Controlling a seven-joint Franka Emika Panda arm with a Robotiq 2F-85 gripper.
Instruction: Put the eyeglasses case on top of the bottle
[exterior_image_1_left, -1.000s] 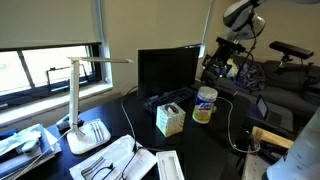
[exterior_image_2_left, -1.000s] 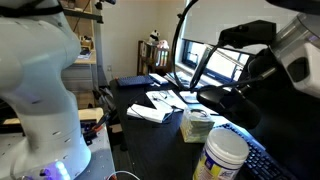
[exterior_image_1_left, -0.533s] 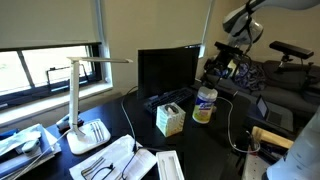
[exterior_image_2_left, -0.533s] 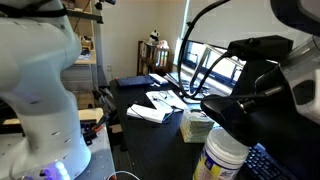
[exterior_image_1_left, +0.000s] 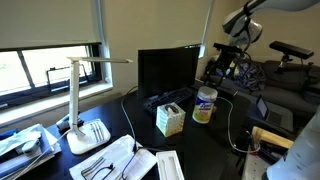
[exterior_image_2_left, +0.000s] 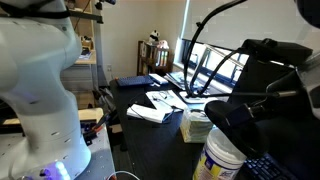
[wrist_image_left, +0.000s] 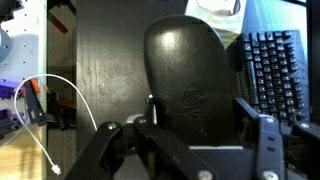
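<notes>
My gripper should next lower the eyeglasses case (exterior_image_2_left: 248, 116) and center it over the bottle's white cap (exterior_image_2_left: 226, 150), away from the keyboard. It is still hanging just behind the bottle.
My gripper (wrist_image_left: 197, 115) is shut on the black eyeglasses case (wrist_image_left: 188, 72), which fills the middle of the wrist view. In an exterior view the gripper (exterior_image_1_left: 222, 64) hangs with the case above and just behind the bottle (exterior_image_1_left: 205, 104), a short opaque bottle with a white cap and a blue, white and yellow label. In an exterior view the case (exterior_image_2_left: 248, 116) hovers close over the bottle's white cap (exterior_image_2_left: 226, 150). I cannot tell whether they touch.
A green-and-white carton box (exterior_image_1_left: 169, 119) stands beside the bottle. A monitor (exterior_image_1_left: 168, 70) and a keyboard (wrist_image_left: 275, 70) lie behind it. A white desk lamp (exterior_image_1_left: 80, 105), papers (exterior_image_1_left: 120, 158) and a white cable (wrist_image_left: 72, 108) lie on the dark desk.
My gripper has moved down and toward the bottle with the case in it. The bottle and box have not moved.
</notes>
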